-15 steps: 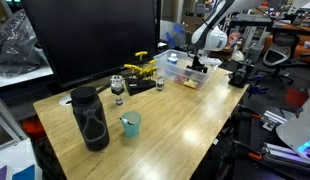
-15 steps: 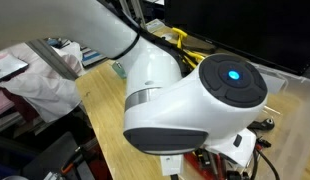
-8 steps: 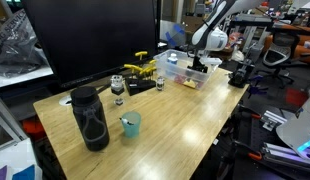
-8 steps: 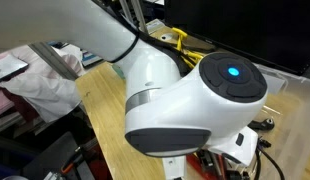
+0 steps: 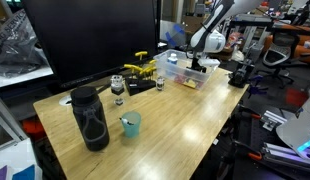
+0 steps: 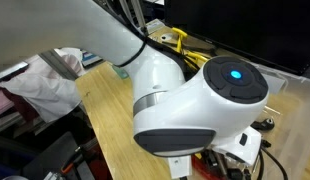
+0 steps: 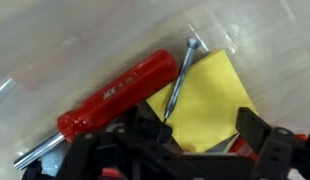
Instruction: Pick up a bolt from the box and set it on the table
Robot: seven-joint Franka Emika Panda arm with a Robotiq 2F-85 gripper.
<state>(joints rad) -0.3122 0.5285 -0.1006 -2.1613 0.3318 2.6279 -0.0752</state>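
I will next keep my gripper low over the yellow sheet (image 7: pixel 210 100) and close its spread fingers on the lower end of the bolt.
In the wrist view the clear box (image 7: pixel 55 50) holds a long silver bolt (image 7: pixel 181 78), a red-handled screwdriver (image 7: pixel 120 95) and a yellow sheet (image 7: pixel 210 100). The silver bolt lies slanted across the edge of the yellow sheet. My gripper (image 7: pixel 200 135) is open just above the box floor, its black fingers (image 7: pixel 257 130) spread over the yellow sheet. The silver bolt's lower end reaches the left finger. In an exterior view the gripper (image 5: pixel 200 64) hangs over the box (image 5: pixel 179 68) at the far end of the table (image 5: pixel 185 120).
A black bottle (image 5: pixel 90 118) and a teal cup (image 5: pixel 130 124) stand near the table's front. A small jar (image 5: pixel 118 88), yellow hex keys (image 5: pixel 145 68) and a dark monitor (image 5: pixel 95 40) are behind. The arm's white joint (image 6: pixel 210 105) fills an exterior view.
The arm has shifted slightly over the box. The gripper stays at the box, and nothing else has moved.
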